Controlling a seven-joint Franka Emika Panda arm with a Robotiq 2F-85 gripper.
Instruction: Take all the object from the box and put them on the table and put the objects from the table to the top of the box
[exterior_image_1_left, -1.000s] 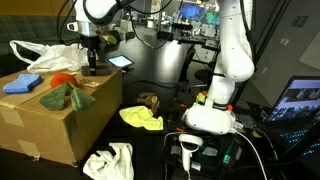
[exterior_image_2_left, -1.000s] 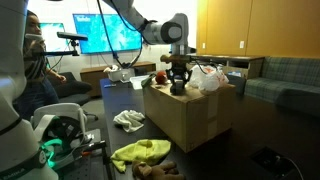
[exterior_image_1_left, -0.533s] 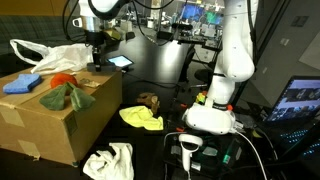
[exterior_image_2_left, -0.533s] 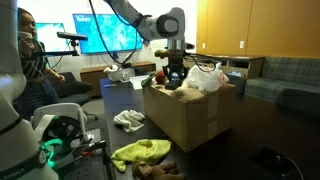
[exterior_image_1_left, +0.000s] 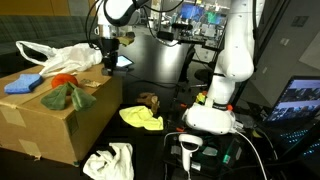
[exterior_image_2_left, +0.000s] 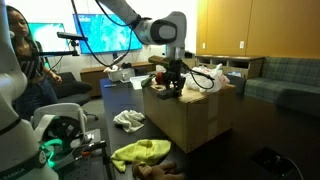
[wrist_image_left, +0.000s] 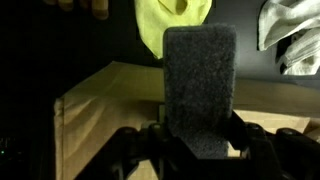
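Note:
My gripper turns and swings the slab away from the box edge next, to release it over the bare table (wrist_image_left: 60, 55) beside the brown toy, since that spot lies empty.
My gripper (exterior_image_1_left: 110, 48) is shut on the dark flat slab (exterior_image_1_left: 111, 63) and holds it upright in the air, just past the far right corner of the box (exterior_image_1_left: 50, 118). In the wrist view the slab (wrist_image_left: 200, 80) stands between the fingers of the gripper (wrist_image_left: 198, 140), over the box edge (wrist_image_left: 100, 120). On the box top lie the white plastic bag (exterior_image_1_left: 58, 56), the blue block (exterior_image_1_left: 22, 86) and the green-and-orange cloth (exterior_image_1_left: 68, 95). The yellow cloth (exterior_image_1_left: 140, 118) and the brown toy (exterior_image_1_left: 150, 101) lie on the dark table (exterior_image_1_left: 160, 70).
A white cloth (exterior_image_1_left: 110, 160) lies on the table in front of the box. The arm's white base (exterior_image_1_left: 212, 110) stands at the right, with a laptop (exterior_image_1_left: 300, 100) beyond it. A tablet (exterior_image_1_left: 122, 62) lies on the table behind the gripper. A person (exterior_image_2_left: 25, 60) stands at the side.
The gripper has dipped slightly with the dark slab and moved sideways, from above the box's far corner to just beyond its edge.

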